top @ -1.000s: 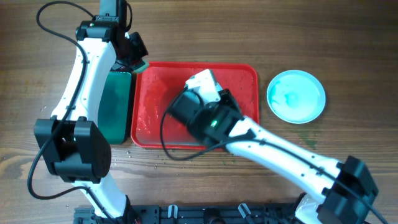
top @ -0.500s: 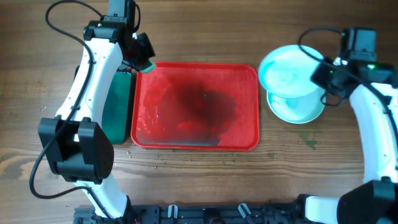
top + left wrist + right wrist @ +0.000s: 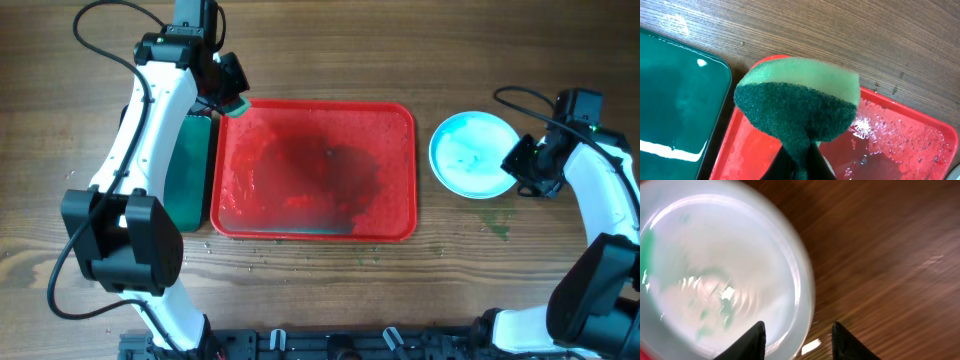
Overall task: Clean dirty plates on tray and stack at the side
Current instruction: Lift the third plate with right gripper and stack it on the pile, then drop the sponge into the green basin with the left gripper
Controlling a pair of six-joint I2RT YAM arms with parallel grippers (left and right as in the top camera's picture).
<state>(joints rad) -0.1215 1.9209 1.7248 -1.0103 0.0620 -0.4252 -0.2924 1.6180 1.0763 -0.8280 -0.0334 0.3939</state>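
I should next swing my left gripper back over the dark green tray's clear bottom, which is to its left in the overhead view, then lower it and release the sponge.
The red tray lies mid-table, wet and with no plate on it; its corner shows in the left wrist view. Pale mint-blue plates sit stacked on the table right of the tray, and only the top one shows. That plate has green specks. My right gripper is open and empty at the stack's right rim, one finger over the plate and one over the table. My left gripper is shut on a green sponge above the tray's far left corner.
A smaller dark green tray lies against the red tray's left side, under my left arm; it shows wet in the left wrist view. Water drops dot the wood in front of the red tray.
My right arm carried a plate from the red tray to the stack on the right, set it down, let go and drew back to the rim. My left arm barely moved.
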